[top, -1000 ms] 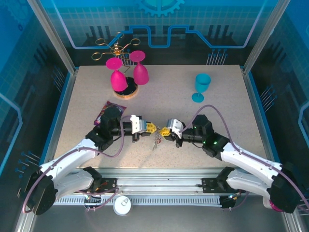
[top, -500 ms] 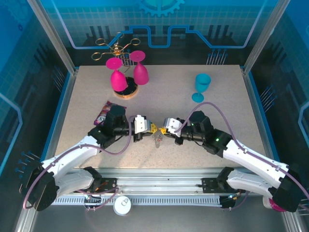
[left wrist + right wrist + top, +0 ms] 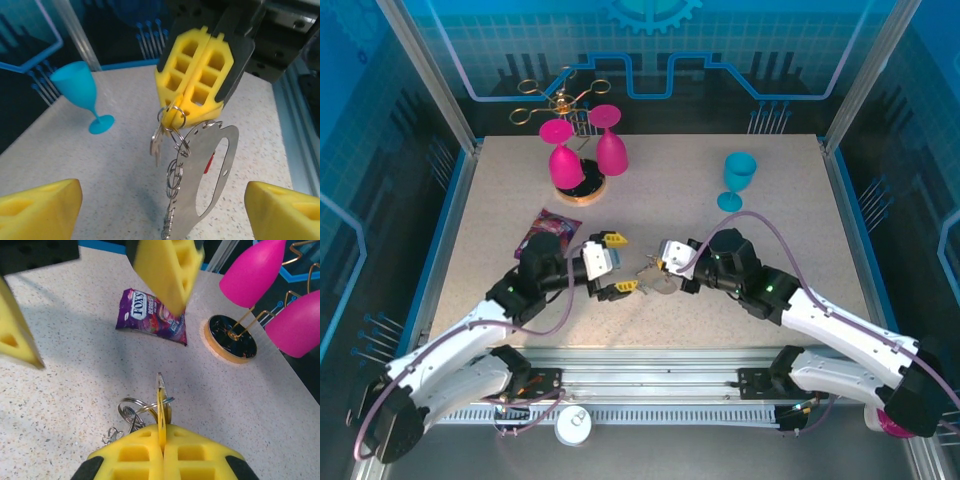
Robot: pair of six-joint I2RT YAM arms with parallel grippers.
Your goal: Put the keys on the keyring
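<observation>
The bare tabletop below my right gripper is clear, so my right gripper should lower the hanging bunch onto it and let go of the orange-yellow head.
My right gripper (image 3: pixel 162 434) is shut on the orange-yellow head of a key (image 3: pixel 160 395), seen edge-on with metal rings (image 3: pixel 131 410) beside it. In the left wrist view that same right gripper (image 3: pixel 189 106) holds the bunch above the table. Below it hang a metal key blade (image 3: pixel 156 142), small rings and the grey oval keyring (image 3: pixel 191 155) with its red tag (image 3: pixel 209 162). My left gripper (image 3: pixel 161 210) is open, its yellow fingertips (image 3: pixel 42 210) wide apart on either side of the keyring, touching nothing. From above, the left gripper (image 3: pixel 618 264) faces the right gripper (image 3: pixel 663 270). I cannot make out a teal-headed key.
A purple candy packet (image 3: pixel 548 226) lies behind the left arm. Two pink glasses (image 3: pixel 585 150) hang on a gold rack with a round base (image 3: pixel 232 337) at the back left. A teal goblet (image 3: pixel 737 180) stands at the back right.
The left gripper, close against the right gripper's fingertips before, has opened wide and drawn back to the left. The keyring bunch now hangs from the right gripper alone.
</observation>
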